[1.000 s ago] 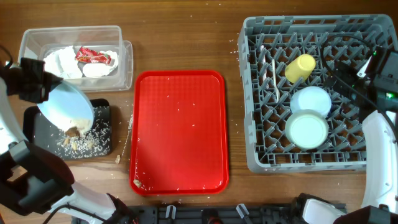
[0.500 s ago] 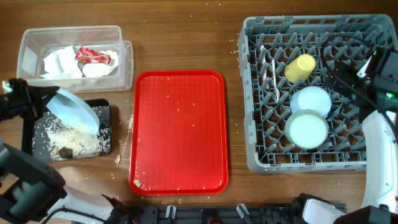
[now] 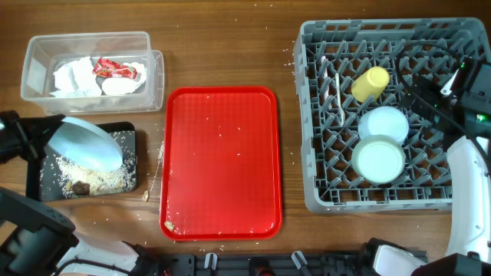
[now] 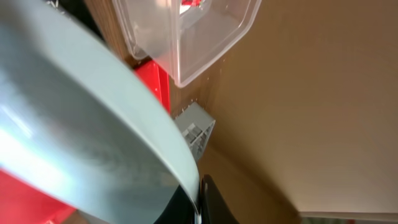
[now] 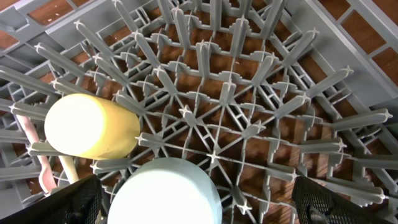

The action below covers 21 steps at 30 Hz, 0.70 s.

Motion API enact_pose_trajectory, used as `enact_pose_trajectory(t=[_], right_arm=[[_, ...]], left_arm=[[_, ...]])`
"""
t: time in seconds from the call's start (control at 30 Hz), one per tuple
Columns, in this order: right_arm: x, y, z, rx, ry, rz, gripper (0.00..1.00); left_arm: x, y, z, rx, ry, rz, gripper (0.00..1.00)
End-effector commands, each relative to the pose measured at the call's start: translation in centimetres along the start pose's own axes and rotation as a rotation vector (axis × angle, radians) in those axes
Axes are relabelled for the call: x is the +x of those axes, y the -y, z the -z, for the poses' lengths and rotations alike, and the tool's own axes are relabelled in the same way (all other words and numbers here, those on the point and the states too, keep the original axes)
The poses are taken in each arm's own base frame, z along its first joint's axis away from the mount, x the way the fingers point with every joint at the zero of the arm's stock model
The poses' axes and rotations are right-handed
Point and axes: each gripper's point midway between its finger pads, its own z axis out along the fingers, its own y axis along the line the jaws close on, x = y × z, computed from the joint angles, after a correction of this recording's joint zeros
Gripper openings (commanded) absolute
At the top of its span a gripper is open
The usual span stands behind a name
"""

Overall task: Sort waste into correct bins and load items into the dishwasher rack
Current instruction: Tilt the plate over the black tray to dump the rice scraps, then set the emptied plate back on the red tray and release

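Observation:
The robot needs to move its left gripper to the right in the overhead view, level the plate [image 3: 86,142], lower it there and let go, since the red tray's middle [image 3: 221,170] is clear.
My left gripper [image 3: 40,136] is shut on the rim of the large light blue plate [image 3: 86,142], held tilted over the black tray [image 3: 38,186], which holds brown and whitish food scraps [image 3: 90,179]. The plate fills the left part of the left wrist view [image 4: 74,137]. The clear tub [image 3: 157,77] holds white napkins [image 3: 75,77] and a red-and-white wrapper [image 3: 115,70]. The grey dishwasher rack [image 3: 307,115] holds the yellow-green cup [image 3: 370,83], the light blue bowl [image 3: 383,123], the pale green saucer [image 3: 378,159] and white spoons [image 3: 337,92]. My right gripper [image 5: 193,205] is open above the rack, over the bowl [image 5: 165,193] and cup [image 5: 90,124].
A red tray [image 3: 221,161] lies in the middle with crumbs on it; a brown scrap [image 3: 169,225] sits at its front left corner. Crumbs are scattered on the wooden table between the black tray and the red tray.
The left gripper has tipped the plate steeply over the black tray; the scraps have slid off the plate onto the tray. The right arm has not moved.

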Motion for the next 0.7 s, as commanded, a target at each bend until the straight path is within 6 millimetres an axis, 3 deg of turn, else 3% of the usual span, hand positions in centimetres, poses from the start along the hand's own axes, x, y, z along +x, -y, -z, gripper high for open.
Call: enact_pose_trajectory(t=[0.0, 0.1, 0.2, 0.33, 0.43, 0.5, 0.6, 0.67], right_arm=[[-0.4, -0.2, -0.1, -0.008, 0.001, 0.012, 1.0], [-0.4, -0.2, -0.1, -0.008, 0.001, 0.012, 1.0], [-0.4, -0.2, -0.1, -0.008, 0.001, 0.012, 1.0], [-0.4, -0.2, -0.1, -0.008, 0.001, 0.012, 1.0], [-0.4, -0.2, -0.1, -0.008, 0.001, 0.012, 1.0], [-0.4, -0.2, -0.1, -0.008, 0.001, 0.012, 1.0], [-0.4, -0.2, -0.1, -0.008, 0.001, 0.011, 1.0], [-0.4, -0.2, -0.1, -0.008, 0.001, 0.012, 1.0]], left_arm=[[2.0, 0.8, 0.5, 0.035, -0.036, -0.029, 0.04], [3.9, 1.2, 0.9, 0.041, -0.054, -0.074, 0.04], [6.9, 1.7, 1.3, 0.004, -0.056, -0.104, 0.04], [11.5, 1.1, -0.7, -0.163, -0.106, -0.234, 0.04], [16.9, 0.8, -4.7, -0.275, -0.264, -0.376, 0.04], [19.3, 0.0, -7.5, -0.381, -0.321, -0.455, 0.04], [21.5, -2.3, -12.8, -0.651, -0.185, -0.527, 0.04], [23.5, -3.1, -15.5, -0.724, -0.109, -0.617, 0.04]])
